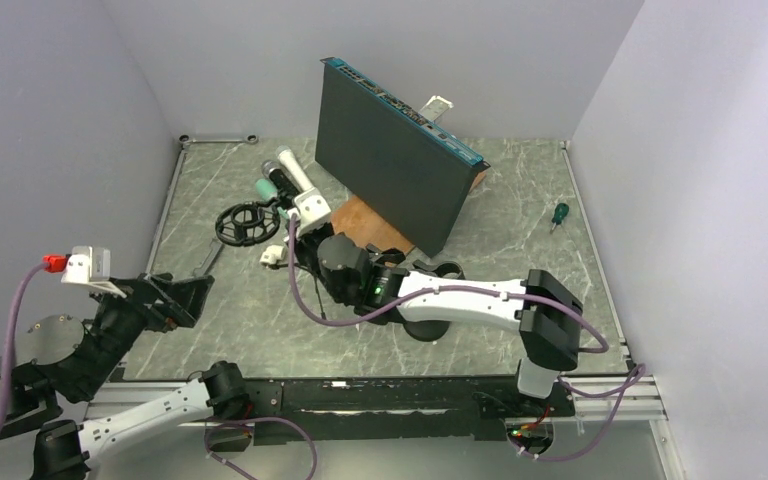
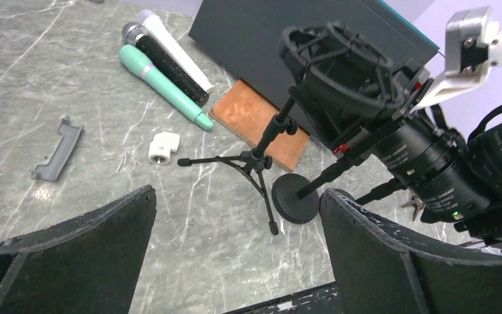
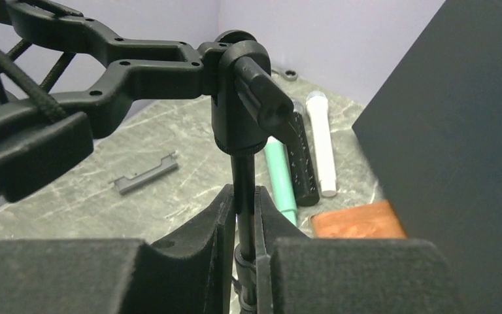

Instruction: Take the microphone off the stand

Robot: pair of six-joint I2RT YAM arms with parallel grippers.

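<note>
The stand has its mount (image 1: 245,225) empty, so the robot's right gripper should move down and back and let go of the stand on bare tabletop near the white elbow piece (image 1: 309,300).
The tripod stand (image 2: 255,160) has a black shock mount (image 2: 333,65) on top of its thin pole (image 3: 243,196). I see no microphone in the mount (image 1: 245,225). Three microphones lie side by side on the table behind it: white (image 2: 173,46), black (image 2: 163,62) and teal (image 2: 163,85). My right gripper (image 3: 245,216) is shut on the stand's pole just below the swivel joint (image 3: 242,98). My left gripper (image 2: 238,216) hangs open over bare table at the near left (image 1: 175,300), apart from the stand, with nothing between its fingers.
Two more stands with round bases stand upright beside the tripod. A large black panel (image 1: 395,165) stands behind, with a brown block (image 2: 248,118) at its foot. A grey bracket (image 2: 59,147), a white elbow piece (image 2: 163,147) and a green screwdriver (image 1: 558,215) lie about.
</note>
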